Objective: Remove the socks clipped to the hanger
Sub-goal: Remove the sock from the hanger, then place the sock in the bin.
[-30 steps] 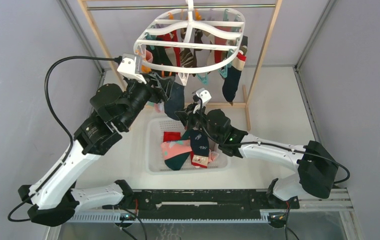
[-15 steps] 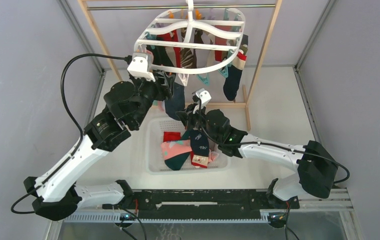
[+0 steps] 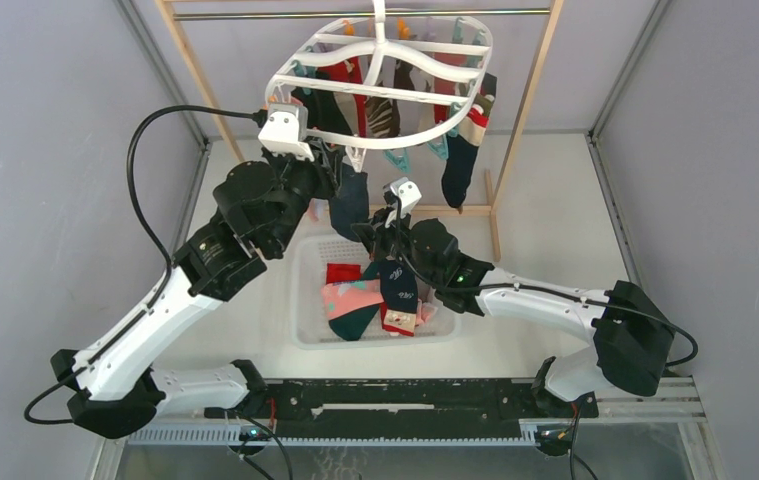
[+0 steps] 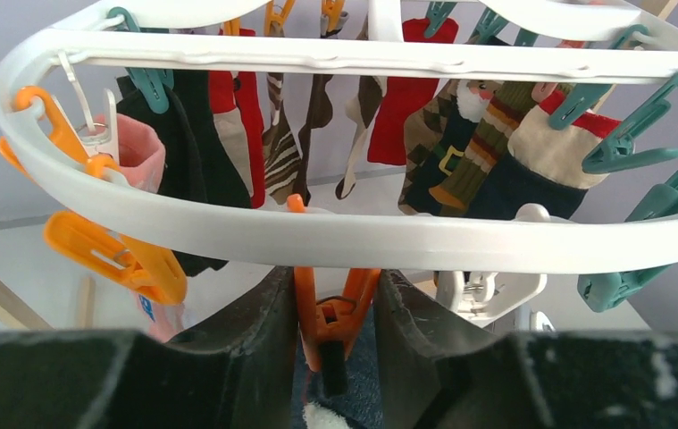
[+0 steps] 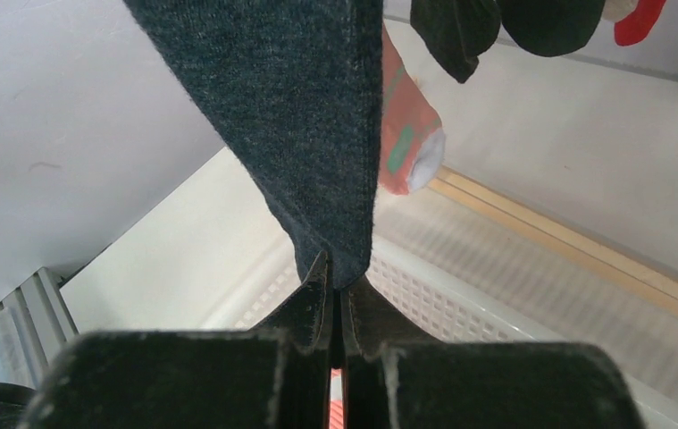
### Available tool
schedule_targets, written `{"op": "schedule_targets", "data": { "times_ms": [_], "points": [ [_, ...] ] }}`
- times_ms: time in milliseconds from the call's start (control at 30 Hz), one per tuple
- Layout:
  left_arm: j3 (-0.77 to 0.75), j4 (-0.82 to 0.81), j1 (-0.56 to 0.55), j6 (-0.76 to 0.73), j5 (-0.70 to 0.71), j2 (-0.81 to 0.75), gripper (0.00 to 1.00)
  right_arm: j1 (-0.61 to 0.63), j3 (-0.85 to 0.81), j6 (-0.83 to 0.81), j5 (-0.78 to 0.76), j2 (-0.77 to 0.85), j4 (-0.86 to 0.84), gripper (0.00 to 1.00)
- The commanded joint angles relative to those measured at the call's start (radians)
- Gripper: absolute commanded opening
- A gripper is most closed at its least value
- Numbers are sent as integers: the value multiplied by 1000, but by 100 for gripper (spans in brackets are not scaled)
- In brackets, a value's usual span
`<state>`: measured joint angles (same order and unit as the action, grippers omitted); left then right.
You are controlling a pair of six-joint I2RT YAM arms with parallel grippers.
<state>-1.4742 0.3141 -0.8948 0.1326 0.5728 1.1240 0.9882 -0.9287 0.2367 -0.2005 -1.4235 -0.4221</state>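
I will pull the navy sock down off the orange clip with my right gripper next, into the white mesh basket (image 5: 424, 302), because my left gripper is squeezing that clip's handles.
The white oval hanger (image 3: 385, 142) hangs from the rack bar with several socks (image 3: 460, 160) clipped under it. It fills the top of the left wrist view (image 4: 362, 237). My left gripper (image 3: 340, 168) is just under its front rim, shut on the handles of an orange clip (image 4: 335, 313) that holds a navy sock (image 3: 350, 200). My right gripper (image 3: 365, 228) is below, shut on the bottom tip of that navy sock (image 5: 308, 116). Its jaws (image 5: 337, 273) pinch the fabric tight. Red, black, striped and patterned socks (image 4: 460, 152) hang behind.
A white mesh basket (image 3: 305, 300) stands on the table under the hanger and holds several loose socks (image 3: 355, 300). The wooden rack frame (image 3: 527, 95) stands around the hanger. Loose orange (image 4: 116, 259) and teal (image 4: 639, 125) clips dangle beside my left fingers.
My left arm has sunk slightly and moved right, to the hanger's front rim. The hanger has shifted slightly. The right arm has not moved.
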Motion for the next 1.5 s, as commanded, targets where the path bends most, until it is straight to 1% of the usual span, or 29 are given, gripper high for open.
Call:
{"op": "schedule_targets", "data": {
  "times_ms": [0,200,233,467,667,733,800,900,1067,1100,1133,1200,1233,1267,1300,1367,1467],
  "points": [
    [-60,-40,-6,5,2,-4,34,-4,-16,-7,2,9,-9,0],
    [-60,-36,-6,7,-13,-10,20,-4,17,4,11,20,-13,0],
    [-58,-36,-6,8,-15,-12,18,-3,27,7,13,23,-15,0],
    [-57,-32,-6,7,-24,-21,17,18,126,36,13,43,-43,0],
    [-48,-32,-6,12,-30,-29,18,57,201,50,9,55,-45,0],
    [-40,-31,-6,14,-35,-34,20,68,216,53,15,45,-42,0],
    [-26,-31,-6,17,-39,-41,25,76,225,53,24,30,-40,0],
    [6,-31,-7,26,-44,-56,39,84,228,55,39,3,-29,0],
    [70,-25,-6,45,-45,-90,57,87,228,68,53,-16,8,1],
    [84,-26,-6,50,-45,-98,60,87,228,71,53,-17,22,5],
    [102,-25,-6,55,-46,-108,62,87,228,74,51,-17,39,11],
    [138,-25,-6,67,-50,-128,64,87,228,83,36,-11,85,34],
    [156,-26,-6,70,-52,-139,64,88,228,89,23,-5,113,41],
    [172,-25,-6,74,-54,-148,65,90,228,90,11,3,150,47],
    [190,-23,-6,78,-53,-157,65,92,228,89,-6,11,168,51],
    [224,-23,-6,88,-51,-178,66,101,233,77,-37,34,227,54],
    [274,-23,-6,102,-52,-211,67,110,260,71,-70,96,273,61]
  ]
}}
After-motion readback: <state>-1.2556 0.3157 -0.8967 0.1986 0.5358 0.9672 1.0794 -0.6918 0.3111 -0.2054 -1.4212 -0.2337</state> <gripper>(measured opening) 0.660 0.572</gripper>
